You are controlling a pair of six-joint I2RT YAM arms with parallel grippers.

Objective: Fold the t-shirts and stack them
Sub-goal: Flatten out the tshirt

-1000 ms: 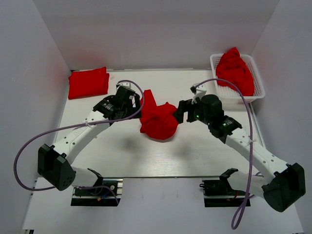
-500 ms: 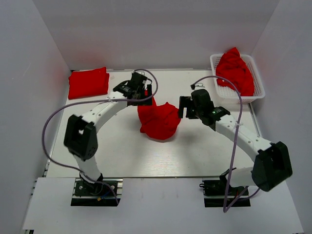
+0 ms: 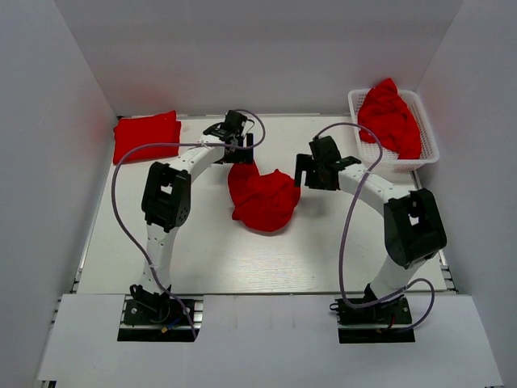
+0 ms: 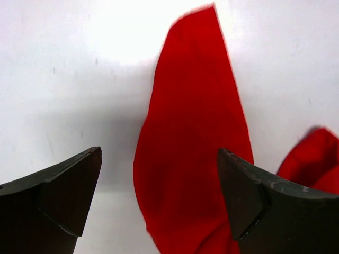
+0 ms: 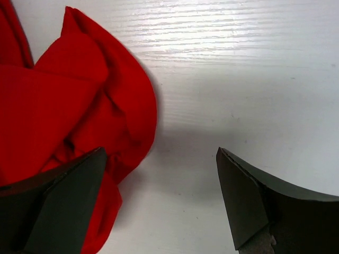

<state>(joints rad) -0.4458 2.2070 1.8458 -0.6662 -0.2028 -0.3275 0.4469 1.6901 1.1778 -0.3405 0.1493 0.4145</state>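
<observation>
My left gripper already has the shirt's pointed flap (image 3: 243,167) (image 4: 188,116) below its open fingers. Next, it needs to go almost straight down onto the flap, short of the flap's tip, and close.
A crumpled red t-shirt (image 3: 262,200) lies in a heap on the white table, mid-centre. My left gripper (image 3: 242,156) hovers over its far left edge, open and empty; in the left wrist view a pointed flap of the shirt (image 4: 193,143) lies between the fingers. My right gripper (image 3: 304,174) is open and empty just right of the heap; the right wrist view shows the shirt's edge (image 5: 79,111) by the left finger. A folded red t-shirt (image 3: 146,137) lies at the far left. More red t-shirts (image 3: 390,115) are piled in the white basket (image 3: 359,145).
White walls close in the table on the left, back and right. The basket stands at the far right corner. Both arms' cables loop over the table near the arm bases.
Both arms have drawn back and come down, moving toward the far side. The heap has not moved. Both grippers are off the cloth.
</observation>
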